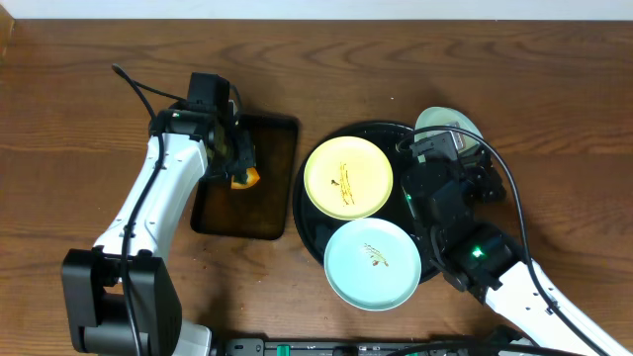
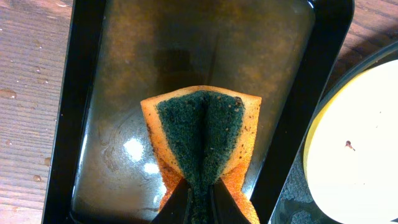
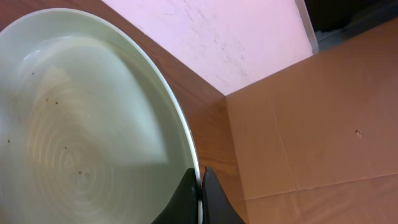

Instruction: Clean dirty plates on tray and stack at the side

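Observation:
I should move my right gripper to the right in the overhead view, then down to let go of the mint-white plate, because there is bare tabletop below on that side.
A pale yellow plate point(image 1: 347, 176) with a brown smear and a mint-white plate point(image 1: 373, 263) with a smear lie on the round black tray point(image 1: 309, 225). My right gripper point(image 3: 200, 190) is shut on the rim of another mint-white plate point(image 3: 81, 124), holding it tilted at the tray's far right point(image 1: 445, 122). My left gripper point(image 2: 200, 202) is shut on the green-and-yellow sponge point(image 2: 202, 140), squeezed and held over the dark rectangular tray point(image 2: 186, 50). The yellow plate's edge shows in the left wrist view point(image 2: 354, 155).
The dark rectangular tray point(image 1: 259, 178) lies left of the round tray. Brown wood-grain tabletop point(image 1: 79, 129) surrounds both. A cardboard surface point(image 3: 323, 124) and a pale wall point(image 3: 224, 31) lie beyond the table's edge in the right wrist view.

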Robot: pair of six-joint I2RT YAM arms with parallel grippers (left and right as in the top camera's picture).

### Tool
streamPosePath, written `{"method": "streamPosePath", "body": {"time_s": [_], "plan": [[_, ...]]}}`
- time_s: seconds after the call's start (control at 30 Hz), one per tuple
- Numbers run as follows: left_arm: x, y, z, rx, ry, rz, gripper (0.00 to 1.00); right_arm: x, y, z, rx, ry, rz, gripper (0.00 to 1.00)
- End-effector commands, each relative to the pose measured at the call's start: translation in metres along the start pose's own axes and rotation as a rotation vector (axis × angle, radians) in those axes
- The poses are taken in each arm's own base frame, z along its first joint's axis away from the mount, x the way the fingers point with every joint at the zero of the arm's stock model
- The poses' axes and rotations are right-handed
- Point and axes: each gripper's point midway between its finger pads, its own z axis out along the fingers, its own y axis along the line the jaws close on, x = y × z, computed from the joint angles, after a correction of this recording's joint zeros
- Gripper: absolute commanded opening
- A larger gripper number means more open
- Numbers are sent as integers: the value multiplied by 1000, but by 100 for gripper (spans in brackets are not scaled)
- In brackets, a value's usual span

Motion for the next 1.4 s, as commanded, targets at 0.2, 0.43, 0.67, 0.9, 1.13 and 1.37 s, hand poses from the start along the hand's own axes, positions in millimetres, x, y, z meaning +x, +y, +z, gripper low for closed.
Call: {"method": "streamPosePath", "body": {"time_s": [0.2,0.43,0.67,0.9,1.13,1.37], "plan": [[0,-1,-3,14,-5,9,8,20,21,18,-192,99,367,1],[0,-1,-3,14,-5,8,7,58,-18,65,-102,232,663,1],[0,-1,-3,15,-5,8,8,120,-41,103,-70,415,991,1],[0,-1,-3,14,-3,8,7,167,-32,140,-126,539,1119,1],[1,-1,-3,14,-1,8,7,212,-14,173,-138,642,1221,1],[1,-1,-3,17,0,-11,7,227,-4,201,-130,624,1250,1]]}}
